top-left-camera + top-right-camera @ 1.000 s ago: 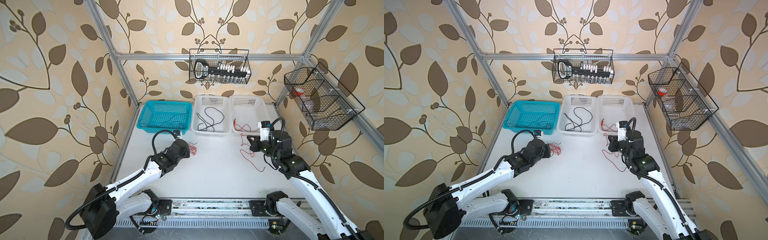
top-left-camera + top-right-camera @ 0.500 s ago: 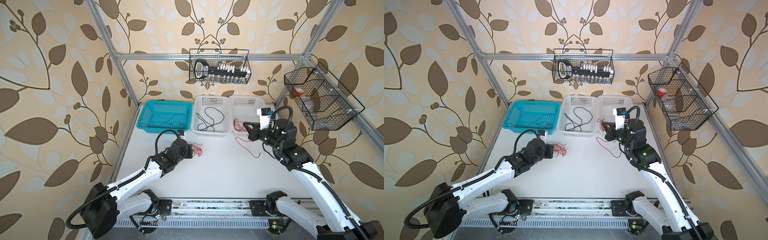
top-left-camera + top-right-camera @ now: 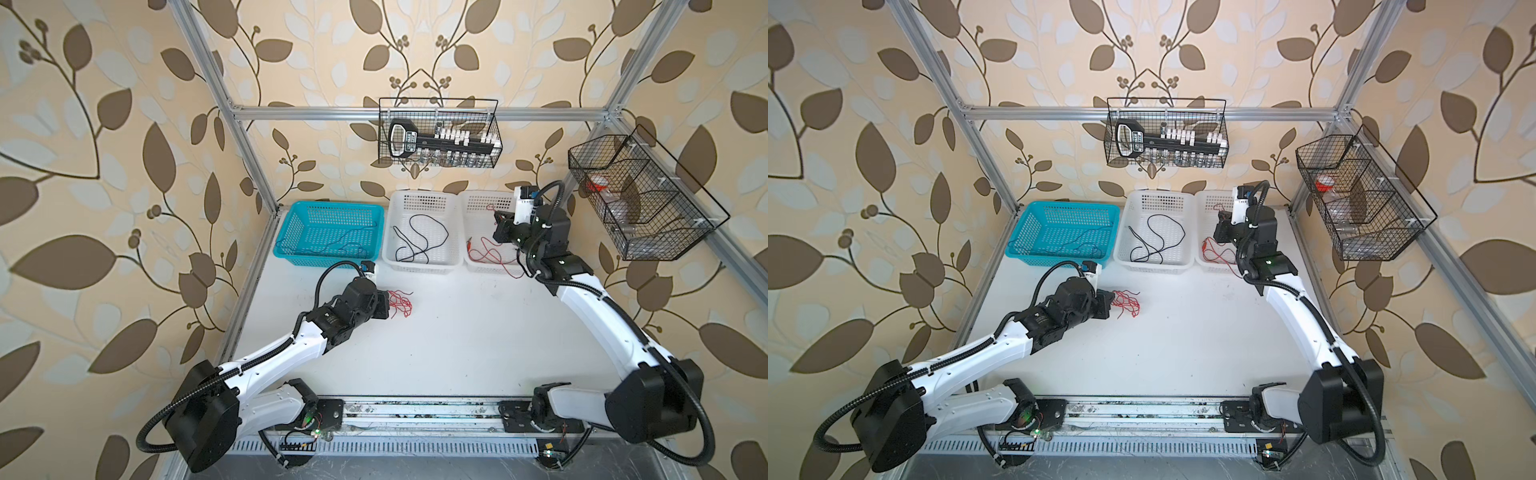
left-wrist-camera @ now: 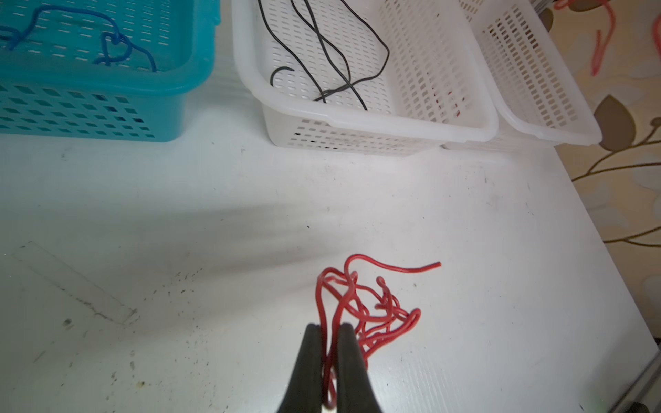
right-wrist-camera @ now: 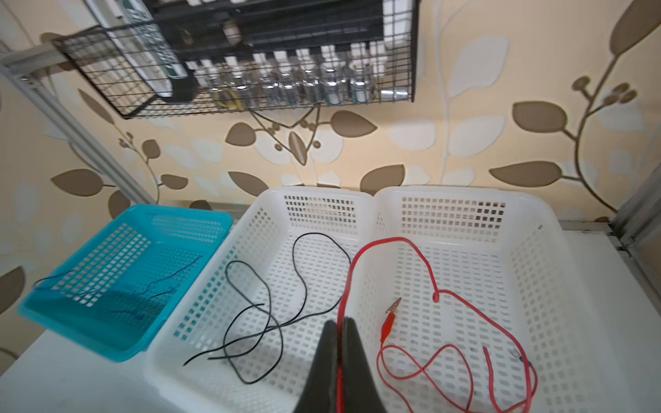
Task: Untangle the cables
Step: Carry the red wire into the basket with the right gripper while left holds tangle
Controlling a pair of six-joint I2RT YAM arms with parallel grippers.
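Note:
My right gripper is above the bottom of the white basket (image 3: pixel 481 237) (image 5: pixel 451 309) and needs to go down toward it next and release the long red cable there, as its clip end is already inside.
A small tangle of red cable (image 3: pixel 400 303) (image 3: pixel 1128 302) (image 4: pixel 372 304) lies on the white table. My left gripper (image 3: pixel 384 306) (image 4: pixel 329 330) is shut on strands at its near edge. My right gripper (image 3: pixel 500 227) (image 3: pixel 1222 226) (image 5: pixel 341 323) hangs over the right white basket (image 3: pixel 484 200) (image 5: pixel 529 279), shut on a long red cable (image 5: pixel 425 361) that loops down into it with a clip end (image 5: pixel 390 316). A black cable (image 3: pixel 419 239) (image 5: pixel 272 304) lies in the middle white basket (image 3: pixel 422 266). A blue cable (image 3: pixel 332 246) (image 4: pixel 114 46) lies in the teal basket (image 3: pixel 328 261).
The three baskets stand side by side at the back of the table. A black wire basket (image 3: pixel 438 133) with tools hangs on the back wall. Another wire basket (image 3: pixel 640 199) hangs on the right frame, close to my right arm.
My right gripper has risen from the table and moved back over the right white basket, taking the red cable along. My left gripper has shifted slightly right with the red tangle.

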